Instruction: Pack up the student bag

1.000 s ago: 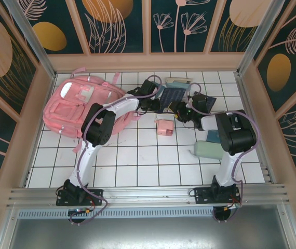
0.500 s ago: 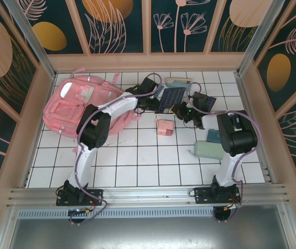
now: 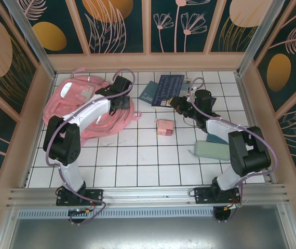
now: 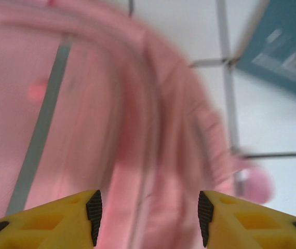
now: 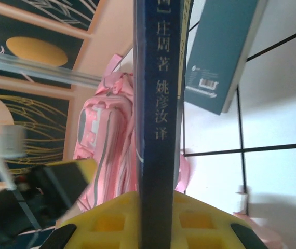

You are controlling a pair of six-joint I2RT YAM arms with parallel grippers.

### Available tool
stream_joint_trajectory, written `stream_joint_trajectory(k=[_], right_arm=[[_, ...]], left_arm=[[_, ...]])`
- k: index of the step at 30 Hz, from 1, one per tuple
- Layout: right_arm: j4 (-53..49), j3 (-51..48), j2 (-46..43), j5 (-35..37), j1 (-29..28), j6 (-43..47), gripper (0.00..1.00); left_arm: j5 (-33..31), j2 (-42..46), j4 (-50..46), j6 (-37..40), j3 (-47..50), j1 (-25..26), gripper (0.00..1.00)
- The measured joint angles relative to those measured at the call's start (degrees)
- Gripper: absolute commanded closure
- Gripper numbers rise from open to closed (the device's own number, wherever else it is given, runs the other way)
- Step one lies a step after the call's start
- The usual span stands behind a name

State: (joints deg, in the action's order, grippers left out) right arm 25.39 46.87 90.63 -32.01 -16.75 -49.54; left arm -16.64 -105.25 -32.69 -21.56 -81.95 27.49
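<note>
The bag's pale piped rim (image 4: pixel 147 176) runs below and between my left gripper's open fingers. My left gripper lowers onto that rim next and closes on it.
The student bag (image 3: pixel 78 106), a big pink backpack, lies at the table's back left. My left gripper (image 3: pixel 121 101) hovers over its right edge. In the left wrist view that gripper (image 4: pixel 149 218) is open, with blurred pink bag fabric (image 4: pixel 111 119) below the jaws. My right gripper (image 3: pixel 179 102) is shut on a dark blue book (image 3: pixel 167 88) and holds it tilted above the table. In the right wrist view the book's spine (image 5: pixel 158 104) stands upright between the jaws of this gripper (image 5: pixel 158 218), with the bag (image 5: pixel 104 140) beyond.
A teal book (image 3: pixel 149 94) lies flat beside the held book and shows as a teal book (image 5: pixel 223 52) in the right wrist view. A small pink box (image 3: pixel 164 127) sits mid-table. A green pouch (image 3: pixel 213 151) and a blue item (image 3: pixel 218 138) lie at right.
The left gripper let go of the blue book, opened and swung left over the bag. The right gripper shut on the book and carried it slightly back, uncovering the teal book.
</note>
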Motion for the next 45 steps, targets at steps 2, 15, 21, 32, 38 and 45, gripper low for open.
stream_joint_trajectory(k=[2, 15, 21, 32, 38, 45], right_arm=[[-0.5, 0.1, -0.1, 0.0, -1.0, 0.1, 1.0], [-2.3, 0.8, -0.1, -0.3, -5.7, 0.1, 1.0], [-1.8, 0.8, -0.4, -0.6, -7.1, -0.3, 1.0], [4.4, 0.8, -0.5, -0.3, -12.0, -4.4, 1.0], [9.6, 1.0, 2.4, 1.6, -15.1, -7.5, 1.0], [13.7, 3.6, 8.7, 4.9, -18.6, -11.1, 1.0]], left_arm=[[-2.2, 0.0, -1.2, 0.9, 3.0, 0.2, 0.45], [-11.1, -1.3, -2.5, 3.5, 6.8, 0.3, 0.78], [-11.8, -2.5, -1.8, 4.4, 7.3, 0.3, 1.0], [-3.8, 1.1, -6.4, 1.7, -2.9, -1.8, 1.0], [2.2, 3.7, -8.3, -0.6, -11.4, -5.2, 1.0], [8.0, 4.2, -10.2, -2.6, -14.6, -7.5, 1.0]])
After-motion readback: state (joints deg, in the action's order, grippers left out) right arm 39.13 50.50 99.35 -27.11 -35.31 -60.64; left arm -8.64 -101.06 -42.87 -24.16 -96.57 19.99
